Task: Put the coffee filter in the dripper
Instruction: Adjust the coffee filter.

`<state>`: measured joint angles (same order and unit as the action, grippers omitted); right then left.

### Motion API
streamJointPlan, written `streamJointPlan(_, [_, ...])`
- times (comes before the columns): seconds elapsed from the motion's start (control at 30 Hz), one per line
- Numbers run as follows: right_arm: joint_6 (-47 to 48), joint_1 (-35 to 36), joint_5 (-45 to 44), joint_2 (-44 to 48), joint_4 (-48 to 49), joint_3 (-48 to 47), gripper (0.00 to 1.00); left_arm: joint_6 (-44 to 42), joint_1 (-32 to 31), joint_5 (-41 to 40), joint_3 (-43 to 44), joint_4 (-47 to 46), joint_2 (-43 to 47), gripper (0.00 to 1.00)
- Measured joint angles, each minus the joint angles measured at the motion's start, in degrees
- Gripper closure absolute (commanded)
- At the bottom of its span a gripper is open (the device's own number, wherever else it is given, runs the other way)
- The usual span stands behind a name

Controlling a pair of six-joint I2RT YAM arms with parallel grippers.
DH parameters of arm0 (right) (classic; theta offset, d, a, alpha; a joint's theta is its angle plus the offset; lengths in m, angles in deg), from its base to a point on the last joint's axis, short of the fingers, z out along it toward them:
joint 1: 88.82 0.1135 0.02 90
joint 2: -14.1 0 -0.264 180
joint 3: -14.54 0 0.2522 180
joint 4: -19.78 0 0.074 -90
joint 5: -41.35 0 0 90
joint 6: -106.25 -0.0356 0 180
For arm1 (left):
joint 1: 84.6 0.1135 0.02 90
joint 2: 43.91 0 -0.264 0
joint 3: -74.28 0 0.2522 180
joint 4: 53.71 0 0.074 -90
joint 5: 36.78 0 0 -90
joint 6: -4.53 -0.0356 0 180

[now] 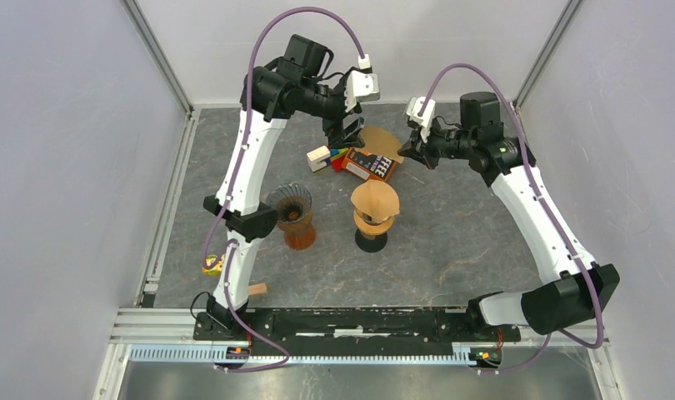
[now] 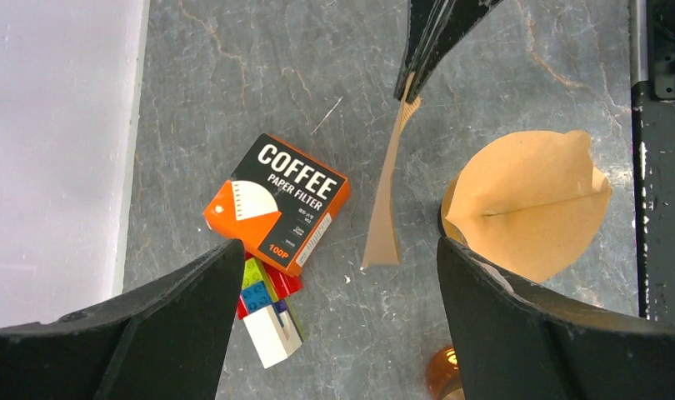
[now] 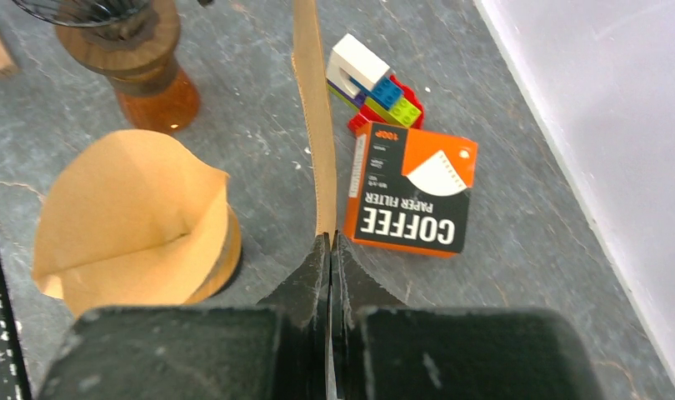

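My right gripper is pinching the opposite end of the filter. My left gripper will gently move its open fingers toward the filter's loose end and close them there.
A flat brown coffee filter hangs edge-on above the table, with my right gripper shut on one end of it. My left gripper stands open facing it. The filter's free end reaches toward the gap between the left fingers and touches neither. The dripper, a dark cone on a wooden collar over an amber base, stands empty at the table's left-middle, also in the right wrist view. A second filter sits opened in a wooden holder beside it.
An orange and black coffee filter box lies under the grippers, with a clump of toy bricks at its left. A small wooden block and a yellow object lie near the left arm's base.
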<state>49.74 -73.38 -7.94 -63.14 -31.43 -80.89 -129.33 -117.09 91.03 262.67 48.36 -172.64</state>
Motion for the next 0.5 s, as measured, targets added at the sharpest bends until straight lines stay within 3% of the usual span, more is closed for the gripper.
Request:
streamJointPlan(0.1, [-1.4, 0.7, 2.0, -0.4, 0.7, 0.0, 1.00, -0.5, 0.0, 1.8, 0.0, 0.1, 0.0, 0.23])
streamJointPlan(0.23, [-2.8, 1.2, 3.8, -0.6, 1.1, 0.0, 1.00, -1.5, 0.0, 5.2, 0.0, 0.8, 0.0, 0.51])
streamJointPlan(0.43, [-4.4, 1.7, 5.9, -0.6, 2.5, 0.0, 1.00, -2.8, 0.0, 7.9, 0.0, 1.4, 0.0, 0.78])
streamJointPlan(0.5, [-5.2, 1.7, 6.6, -0.6, 3.2, 0.0, 0.96, -2.8, 0.0, 8.1, 0.0, 1.5, 0.0, 0.89])
